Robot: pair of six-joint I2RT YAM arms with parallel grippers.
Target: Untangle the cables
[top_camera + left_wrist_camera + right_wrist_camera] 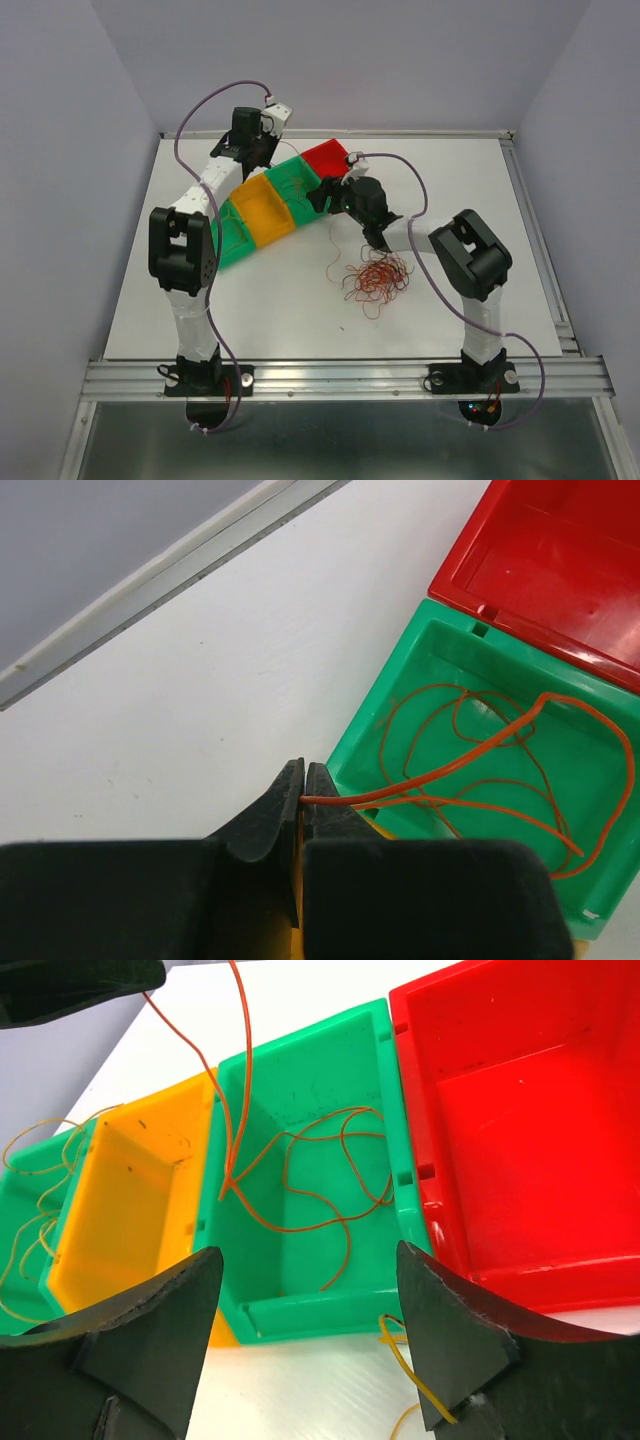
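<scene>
The orange cable is already trailing in the green bin [375, 720] beside the red one, so the robot's left gripper needs to go down in there next, to the right in the top view, to let it go.
The tangle of cables [378, 278], red, orange and dark loops, lies on the white table in front of the right arm. My left gripper [303, 780] is shut on one orange cable [470, 760], which trails into the green bin [375, 720] onto other orange strands. In the top view the left gripper [258, 160] hangs over the row of bins. My right gripper [310, 1253] is open and empty, its jaws wide apart just in front of that green bin [300, 1305]. The held cable [235, 1090] rises from the bin toward the left gripper [80, 980].
Four bins stand in a curved row: green [235, 238] with thin strands, orange-yellow [268, 212], green [295, 185], and empty red [325, 158]. A yellow strand [415, 1370] hangs over my right finger. Lilac arm cables arc above.
</scene>
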